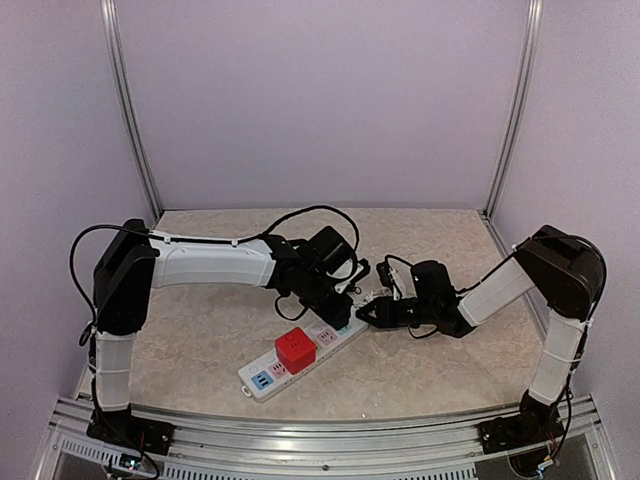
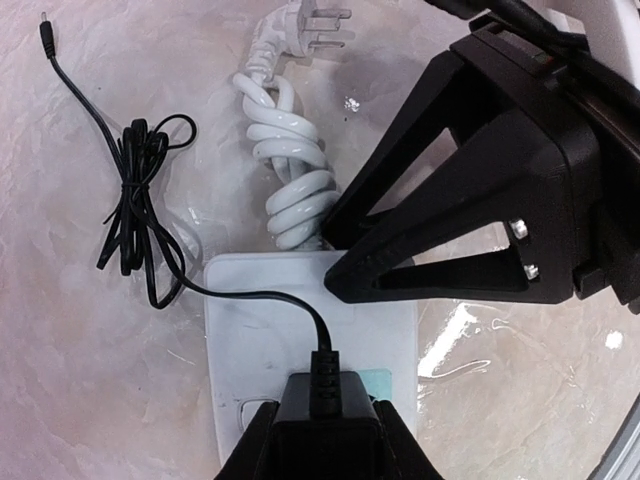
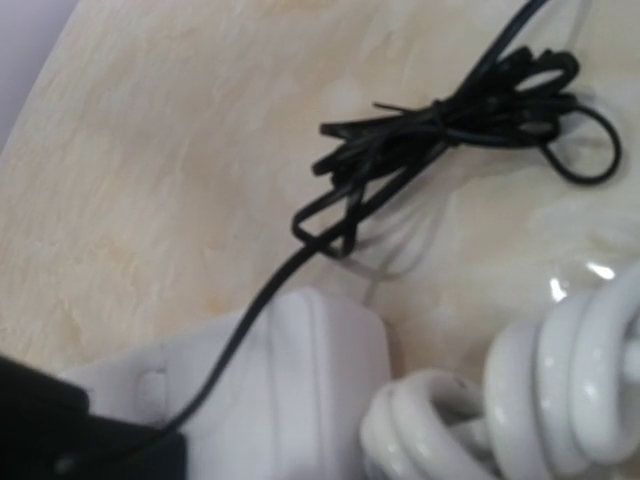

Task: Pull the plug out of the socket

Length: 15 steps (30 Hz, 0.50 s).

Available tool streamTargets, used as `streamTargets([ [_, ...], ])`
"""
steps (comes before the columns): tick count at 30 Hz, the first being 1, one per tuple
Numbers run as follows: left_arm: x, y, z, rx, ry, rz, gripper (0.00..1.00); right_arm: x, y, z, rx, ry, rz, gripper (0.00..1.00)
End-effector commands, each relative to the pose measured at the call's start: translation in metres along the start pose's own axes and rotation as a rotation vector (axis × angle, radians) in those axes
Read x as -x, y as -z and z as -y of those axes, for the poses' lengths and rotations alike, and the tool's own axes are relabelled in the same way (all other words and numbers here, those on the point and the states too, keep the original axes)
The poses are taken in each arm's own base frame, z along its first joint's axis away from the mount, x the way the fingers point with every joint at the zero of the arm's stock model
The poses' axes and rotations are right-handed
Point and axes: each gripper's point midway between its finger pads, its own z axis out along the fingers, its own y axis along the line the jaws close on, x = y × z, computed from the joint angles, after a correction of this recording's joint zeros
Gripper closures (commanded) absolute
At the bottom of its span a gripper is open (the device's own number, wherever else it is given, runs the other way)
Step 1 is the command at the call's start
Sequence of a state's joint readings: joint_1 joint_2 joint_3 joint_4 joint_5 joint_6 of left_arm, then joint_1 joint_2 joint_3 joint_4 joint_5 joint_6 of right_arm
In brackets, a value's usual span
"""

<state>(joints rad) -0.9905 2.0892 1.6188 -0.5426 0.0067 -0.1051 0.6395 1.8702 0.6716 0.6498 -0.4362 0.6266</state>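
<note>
The left gripper will next go up, then to the left in the top view and down to bare tabletop, because the plug is still in the socket.
The socket is a long white strip lying diagonally on the table, also seen in the left wrist view and the right wrist view. A black plug sits in it near the cord end. My left gripper is shut on the plug, one finger on each side. In the top view the left gripper is over that end. My right gripper points its tips, drawn together, at the strip's end corner. Its fingers do not show in the right wrist view.
A red cube adapter is plugged in mid-strip. The strip's coiled white cord lies just beyond its end, with its own white plug loose. The black plug's thin cable runs to a tied bundle on the marble-patterned table.
</note>
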Motion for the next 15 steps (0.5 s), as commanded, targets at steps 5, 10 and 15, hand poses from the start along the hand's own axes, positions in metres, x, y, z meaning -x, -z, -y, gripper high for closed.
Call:
streamTargets([
  [5,0.046,0.046,0.019,-0.029,-0.050,0.139,1.00,-0.063,0.001,0.050,-0.188,-0.093,-0.175,0.80],
  [10,0.039,0.036,0.024,-0.029,-0.077,0.113,1.00,-0.062,0.000,0.049,-0.184,-0.096,-0.173,0.80],
  [15,0.043,0.043,0.020,-0.037,-0.058,0.130,1.00,-0.060,0.000,0.048,-0.183,-0.093,-0.168,0.80],
])
